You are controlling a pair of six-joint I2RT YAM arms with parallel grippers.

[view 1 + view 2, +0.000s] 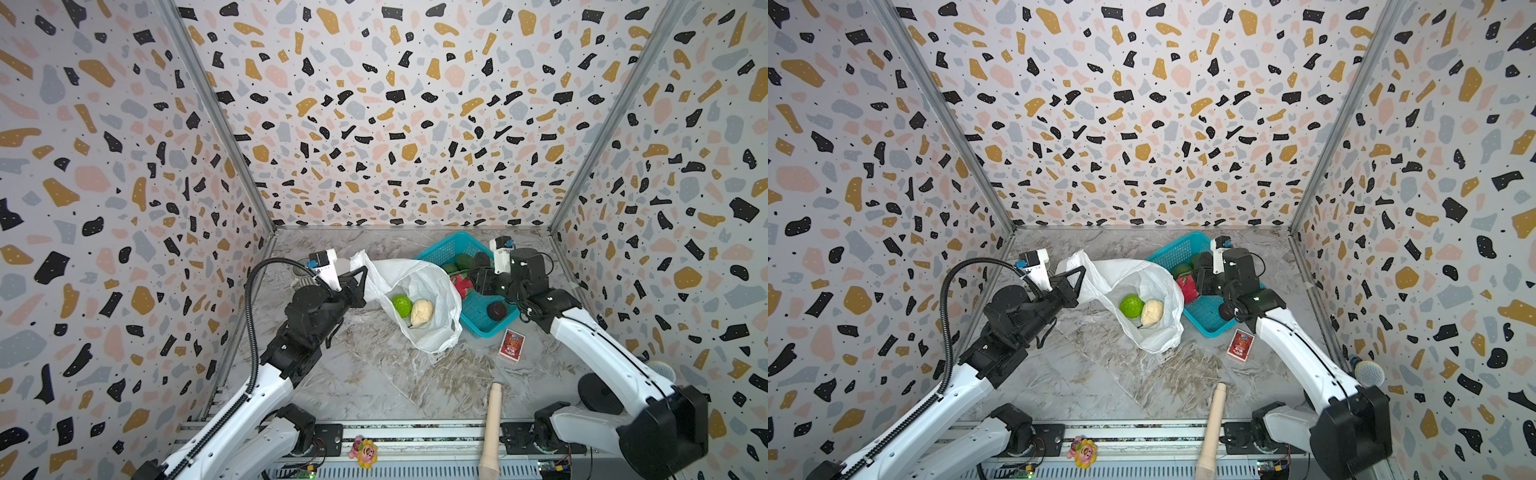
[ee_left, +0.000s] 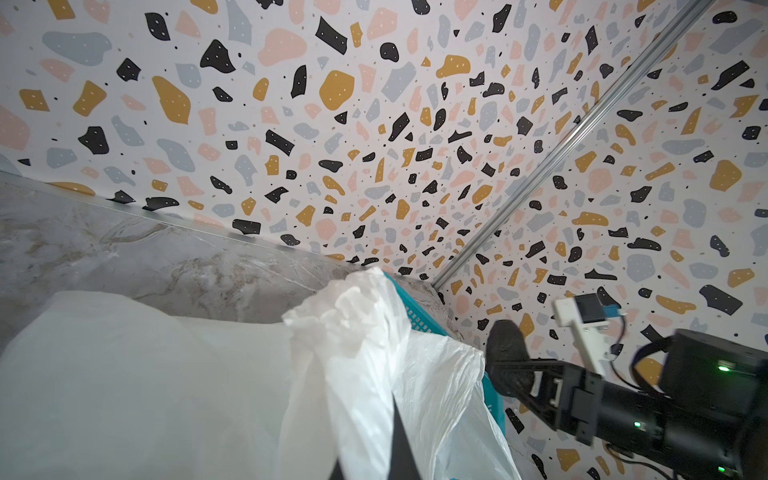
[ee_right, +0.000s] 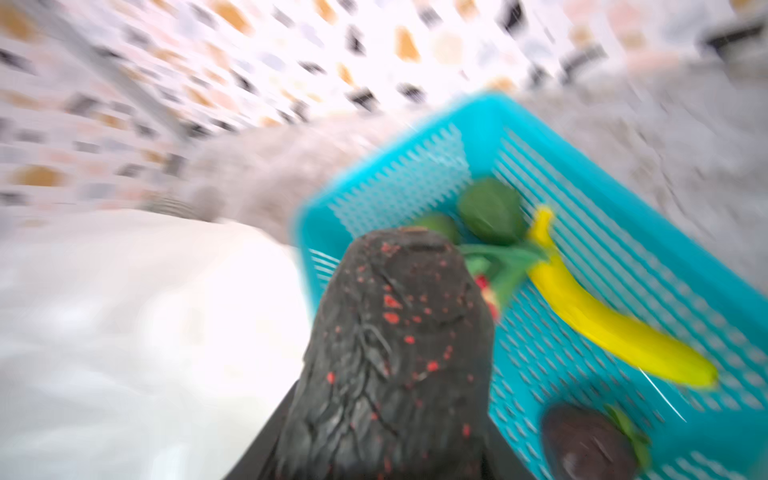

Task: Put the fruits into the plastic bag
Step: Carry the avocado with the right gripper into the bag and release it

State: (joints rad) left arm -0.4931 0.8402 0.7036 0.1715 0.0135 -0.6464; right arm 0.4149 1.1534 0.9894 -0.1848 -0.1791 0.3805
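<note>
My right gripper crosses over the bag's rim toward my left gripper next. It then moves down to let go of the avocado by the lime-green ball (image 1: 401, 304), because the bag gapes open there.
The white plastic bag (image 1: 424, 278) (image 1: 1142, 278) lies open mid-table. My left gripper (image 1: 360, 277) (image 1: 1079, 275) (image 2: 365, 465) is shut on its handle and holds that edge up. Inside lie a lime-green bumpy ball (image 1: 401, 304) (image 1: 1131, 306) and a cream lumpy piece (image 1: 422, 311) (image 1: 1151, 312). Over the teal basket, my right gripper (image 1: 480, 270) (image 1: 1202, 272) (image 3: 386, 415) is shut on a dark avocado (image 3: 395, 332) (image 2: 505, 345). The basket also holds a red dragon fruit (image 1: 462, 285), dark green round fruits (image 3: 490, 212), a yellow banana (image 3: 615, 328) and another dark fruit (image 1: 496, 310) (image 3: 586, 444).
The teal mesh basket (image 1: 453, 245) (image 1: 1177, 247) touches the bag's right side. A red card packet (image 1: 512, 343) lies in front of the basket. A wooden handle (image 1: 492, 428) and a pink-yellow flower toy (image 1: 363, 451) sit at the front edge. Patterned walls close in three sides.
</note>
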